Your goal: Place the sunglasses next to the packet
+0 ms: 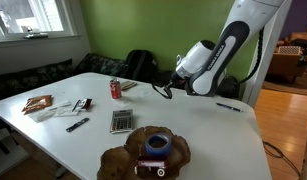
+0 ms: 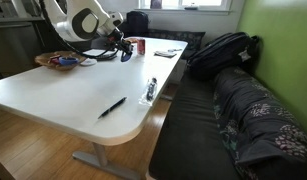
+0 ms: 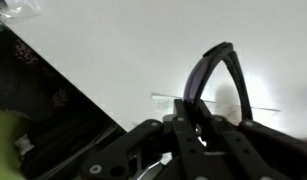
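Note:
My gripper carries the sunglasses mostly sideways next, then lowers and releases them on bare tabletop beside the clear packet.
My gripper is shut on the black sunglasses and holds them a little above the white table, right of a red can. In the other exterior view the gripper holds the sunglasses near the table's far end. In the wrist view the jaws pinch the sunglasses; a purple-tinted lens and the curved arms stick out over the table. A brown-red packet lies at the table's left end, well away from the gripper.
A calculator, a thin dark stick, a smaller packet and papers lie left of centre. A brown basket holds blue tape. A pen lies at the right. A bench with a backpack runs along the table.

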`<state>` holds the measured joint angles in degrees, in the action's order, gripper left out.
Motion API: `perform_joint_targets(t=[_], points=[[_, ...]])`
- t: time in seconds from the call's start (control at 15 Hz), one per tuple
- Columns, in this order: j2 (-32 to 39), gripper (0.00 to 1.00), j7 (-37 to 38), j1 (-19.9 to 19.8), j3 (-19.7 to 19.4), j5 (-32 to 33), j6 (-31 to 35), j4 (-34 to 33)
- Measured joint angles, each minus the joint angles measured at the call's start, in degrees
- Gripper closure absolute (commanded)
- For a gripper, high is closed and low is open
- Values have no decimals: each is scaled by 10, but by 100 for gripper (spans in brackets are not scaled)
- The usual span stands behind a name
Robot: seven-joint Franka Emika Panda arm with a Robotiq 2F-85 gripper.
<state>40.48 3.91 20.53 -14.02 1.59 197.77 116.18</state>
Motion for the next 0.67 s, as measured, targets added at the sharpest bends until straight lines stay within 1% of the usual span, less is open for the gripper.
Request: perform_joint_targets(t=[0.2, 0.27, 0.4, 0.53, 0.67], points=[[73, 96, -7, 127, -126, -132, -6, -62], [104, 96, -8, 168, -167, -177, -24, -87], [164, 96, 0, 241, -248, -255, -88, -131], [217, 96, 43, 294, -324, -294, -172, -168], [256, 96, 98, 321, -382, -302, -251, -192]])
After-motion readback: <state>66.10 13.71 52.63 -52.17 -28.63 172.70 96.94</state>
